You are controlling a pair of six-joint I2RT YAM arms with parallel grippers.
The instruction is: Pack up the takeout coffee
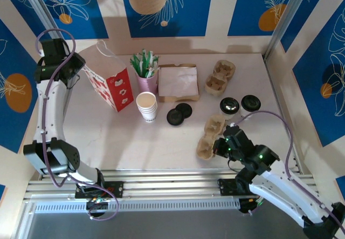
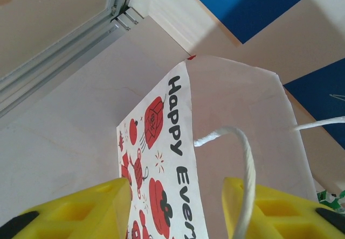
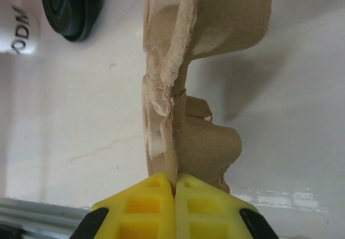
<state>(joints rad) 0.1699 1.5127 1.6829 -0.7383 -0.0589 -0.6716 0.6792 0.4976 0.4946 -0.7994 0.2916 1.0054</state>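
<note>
I should lower and turn my right gripper to level the tilted carrier on the tabletop just below the gripper, then release the carrier's edge.
Two takeout coffee cups, white with black lids, stand at the right: one (image 1: 229, 106) and another (image 1: 250, 103) beside it. The red-and-white paper bag (image 1: 110, 85) stands open at the back left. My left gripper (image 1: 81, 67) hovers at the bag's top rim. In the left wrist view the gripper (image 2: 177, 188) is open, its yellow fingers (image 2: 102, 204) straddle the printed bag wall (image 2: 172, 142) with gaps either side, and the white string handle (image 2: 245, 163) crosses the right finger. My right gripper (image 3: 175, 182) is shut on the edge of a brown cardboard carrier (image 3: 183, 88), near the front right (image 1: 210, 136).
A stack of lidless white cups (image 1: 146, 106), a pink cup of straws (image 1: 145, 72), a napkin box (image 1: 178, 82) and a second carrier (image 1: 220, 77) sit mid-table. Loose black lids (image 1: 179, 113) lie left of the held carrier. Wall panels close the back and sides.
</note>
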